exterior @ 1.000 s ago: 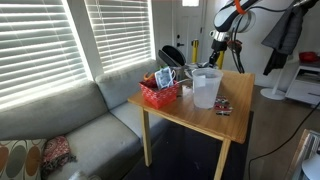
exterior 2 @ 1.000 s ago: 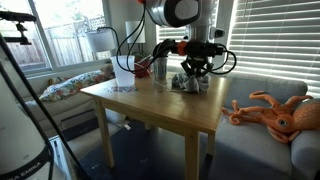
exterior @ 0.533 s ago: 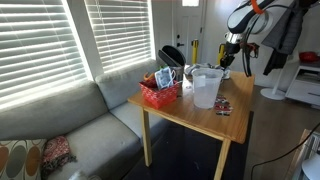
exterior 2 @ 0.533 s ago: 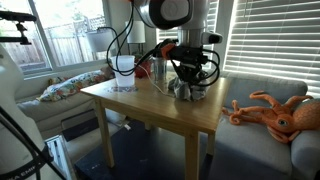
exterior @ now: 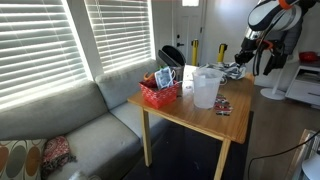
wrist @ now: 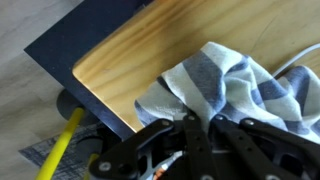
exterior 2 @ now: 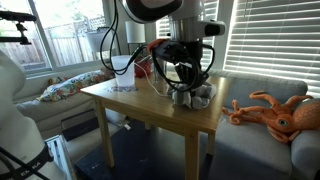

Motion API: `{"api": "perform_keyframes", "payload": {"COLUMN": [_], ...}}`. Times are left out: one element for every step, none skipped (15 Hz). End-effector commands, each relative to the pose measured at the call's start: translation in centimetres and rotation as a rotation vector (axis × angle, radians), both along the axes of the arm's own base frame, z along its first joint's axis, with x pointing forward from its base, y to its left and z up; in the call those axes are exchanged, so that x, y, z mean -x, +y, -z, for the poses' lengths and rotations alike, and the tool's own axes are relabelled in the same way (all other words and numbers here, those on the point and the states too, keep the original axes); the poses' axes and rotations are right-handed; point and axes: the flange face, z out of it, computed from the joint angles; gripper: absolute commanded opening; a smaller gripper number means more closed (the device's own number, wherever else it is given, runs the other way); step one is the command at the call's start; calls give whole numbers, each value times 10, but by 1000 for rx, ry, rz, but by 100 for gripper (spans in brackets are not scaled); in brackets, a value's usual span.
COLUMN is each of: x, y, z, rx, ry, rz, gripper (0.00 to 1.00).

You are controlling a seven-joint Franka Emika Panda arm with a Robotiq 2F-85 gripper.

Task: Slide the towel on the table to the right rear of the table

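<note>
The gripper next needs to pull the fold of cloth to the table's nearest corner and open to let it go, because bare wood still shows between towel [exterior 2: 198, 96] and corner.
The towel [wrist: 240, 80] is blue and white striped and lies bunched near a corner of the wooden table [wrist: 140, 50]. My gripper [wrist: 200, 128] is directly over it, fingers closed on a fold of the cloth. In both exterior views the gripper [exterior: 238, 68] [exterior 2: 188, 85] is down at the table's edge, and the towel [exterior 2: 198, 96] sits crumpled under it. In the view from the sofa side the towel [exterior: 231, 72] shows only as a small pale patch.
A red basket [exterior: 160, 94], a clear pitcher [exterior: 205, 88] and a small dark item [exterior: 222, 107] stand on the table [exterior: 185, 118]. Cups and a container [exterior 2: 125, 72] sit at the far end. An orange octopus toy [exterior 2: 275, 113] lies on the sofa.
The arm has swung along the table toward its edge and come up slightly. The towel has shifted with it and is more bunched.
</note>
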Motion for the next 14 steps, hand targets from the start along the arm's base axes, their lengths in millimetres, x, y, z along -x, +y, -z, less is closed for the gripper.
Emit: {"api": "perform_keyframes", "payload": {"x": [20,21,23,22,21,20,20,20,19,19,19,18,15,11], "y": [-11,-13,-14,-14,-12,-9,-6,-1,7,16,24,36,49,62], "z": [-4,-5,-5,-8,-11,-18,-25,-33,-43,-53,-63,-74,-85,-95], "rx": [64,70,71,56,50,56,54,53,35,27,27,16,31,43], "ry": [1,9,28,30,19,-1,-18,-38,-51,-41,-19,-8,3,15], "rz": [111,127,142,149,152,145,134,115,89,68,54,20,-8,-39], "gripper": [2,2,32,34,39,47,53,59,68,73,82,88,94,99]}}
